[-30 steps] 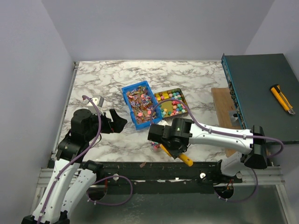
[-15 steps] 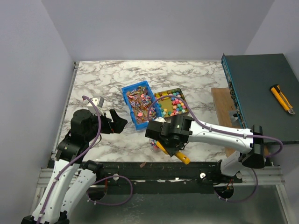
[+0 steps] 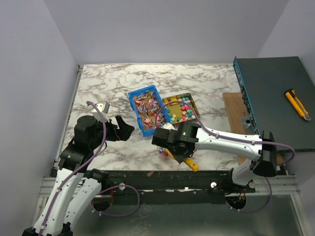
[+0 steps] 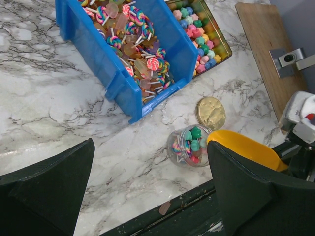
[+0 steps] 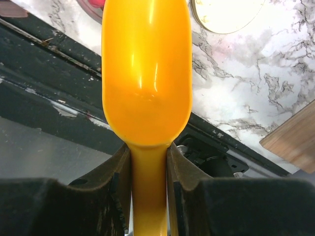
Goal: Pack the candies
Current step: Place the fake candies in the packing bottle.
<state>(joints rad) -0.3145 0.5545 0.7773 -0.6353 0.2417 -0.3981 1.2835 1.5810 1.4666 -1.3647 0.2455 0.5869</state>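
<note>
The scoop comes down next onto bare marble between tin and board as my right gripper turns outward past the lid. My right gripper then releases it, since its bowl is empty.
Lollipops and gummy candies fill a blue bin. Chunky coloured candies lie in a gold tin. A small clear jar near the table's front edge holds a few of both kinds. It shows in the top view, partly under my right arm. My right gripper is shut on the handle of the yellow-orange scoop. The scoop's bowl hangs right at the jar's mouth. My left gripper is open and empty, left of the bin and jar.
A round gold lid lies beside the jar. A wooden board and a dark green box with a yellow utility knife are at the right.
My right gripper has moved a little to the left with the scoop, bringing the bowl to the jar. The left arm has not moved.
</note>
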